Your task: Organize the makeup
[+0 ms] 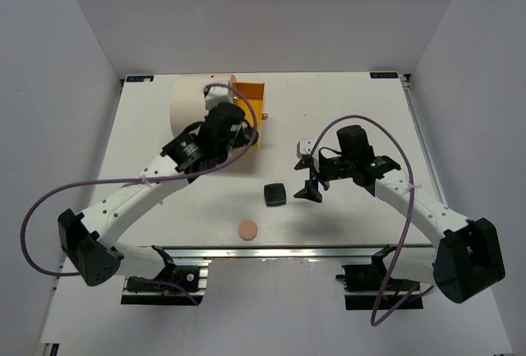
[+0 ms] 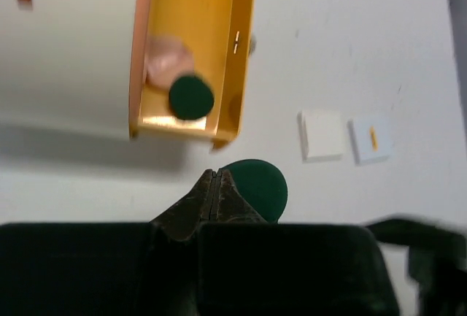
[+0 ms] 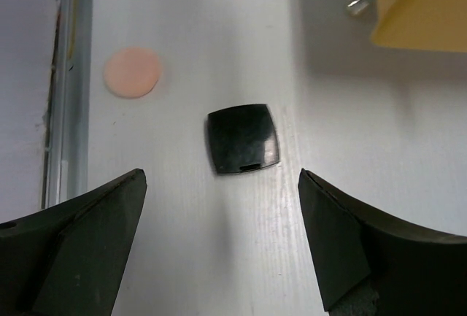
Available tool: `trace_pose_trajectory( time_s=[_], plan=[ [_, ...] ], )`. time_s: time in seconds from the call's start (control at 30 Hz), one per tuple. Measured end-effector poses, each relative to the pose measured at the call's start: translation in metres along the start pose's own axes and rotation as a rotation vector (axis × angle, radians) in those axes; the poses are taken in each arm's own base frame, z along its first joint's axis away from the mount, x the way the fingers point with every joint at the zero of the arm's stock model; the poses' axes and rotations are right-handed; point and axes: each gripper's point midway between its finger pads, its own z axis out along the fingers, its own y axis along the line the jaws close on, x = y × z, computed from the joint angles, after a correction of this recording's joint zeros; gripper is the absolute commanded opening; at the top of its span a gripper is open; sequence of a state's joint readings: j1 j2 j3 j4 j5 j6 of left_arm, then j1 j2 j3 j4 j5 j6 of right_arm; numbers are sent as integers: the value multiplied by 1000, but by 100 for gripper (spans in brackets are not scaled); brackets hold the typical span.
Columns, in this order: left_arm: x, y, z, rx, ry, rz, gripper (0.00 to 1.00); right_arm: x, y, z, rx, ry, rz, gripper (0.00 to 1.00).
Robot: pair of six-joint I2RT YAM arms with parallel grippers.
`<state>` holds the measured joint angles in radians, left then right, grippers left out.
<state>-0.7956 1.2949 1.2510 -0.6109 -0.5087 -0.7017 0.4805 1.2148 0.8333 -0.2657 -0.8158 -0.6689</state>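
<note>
I will carry the dark green disc outward over the open orange drawer with my left gripper and let go of it there, because another green disc is already inside.
My left gripper (image 1: 240, 138) (image 2: 214, 175) is shut just in front of the open orange drawer (image 2: 244, 53) (image 1: 249, 97). A dark green disc (image 2: 261, 188) shows right behind its right finger, left edge hidden; I cannot tell whether it is gripped. The drawer holds another dark green disc (image 2: 191, 97) and a peach pad (image 2: 164, 60). My right gripper (image 1: 312, 189) (image 3: 220, 185) is open and empty, just right of the dark square compact (image 1: 274, 194) (image 3: 243, 139). A peach disc (image 1: 247, 229) (image 3: 132, 73) lies near the front edge.
The big cream cylinder (image 1: 187, 101) (image 2: 66, 46) lies at the back left with the drawer pulled out of it. Two white square tiles (image 2: 322, 135) (image 2: 371, 139) lie right of the drawer; one shows in the top view (image 1: 302, 147). A silver knob (image 3: 356, 4) is on the drawer front.
</note>
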Motion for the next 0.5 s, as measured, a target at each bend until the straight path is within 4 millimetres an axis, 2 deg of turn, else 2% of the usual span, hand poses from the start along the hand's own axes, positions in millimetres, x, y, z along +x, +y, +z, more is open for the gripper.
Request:
trace_pose_trajectory(
  time_s=[0.07, 0.17, 0.27, 0.33, 0.4, 0.43, 0.5],
  plan=[
    [-38, -10, 6, -10, -79, 7, 0, 9, 12, 3, -34, 21, -13, 89],
    [-73, -10, 26, -68, -144, 49, 0, 13, 23, 6, -67, 36, -27, 89],
    [-82, -2, 54, -142, -147, 121, 0, 12, 27, 9, -78, 38, -37, 89],
    [-78, 7, 73, -187, -124, 174, 0, 12, 28, 11, -80, 45, -40, 89],
    [-70, 17, 88, -221, -93, 220, 7, 12, 30, 14, -78, 55, -42, 89],
    [-66, 20, 95, -233, -77, 241, 22, 12, 32, 17, -79, 61, -46, 89],
    [-60, 25, 103, -246, -52, 273, 42, 11, 41, 25, -95, 71, -62, 89]
  ],
)
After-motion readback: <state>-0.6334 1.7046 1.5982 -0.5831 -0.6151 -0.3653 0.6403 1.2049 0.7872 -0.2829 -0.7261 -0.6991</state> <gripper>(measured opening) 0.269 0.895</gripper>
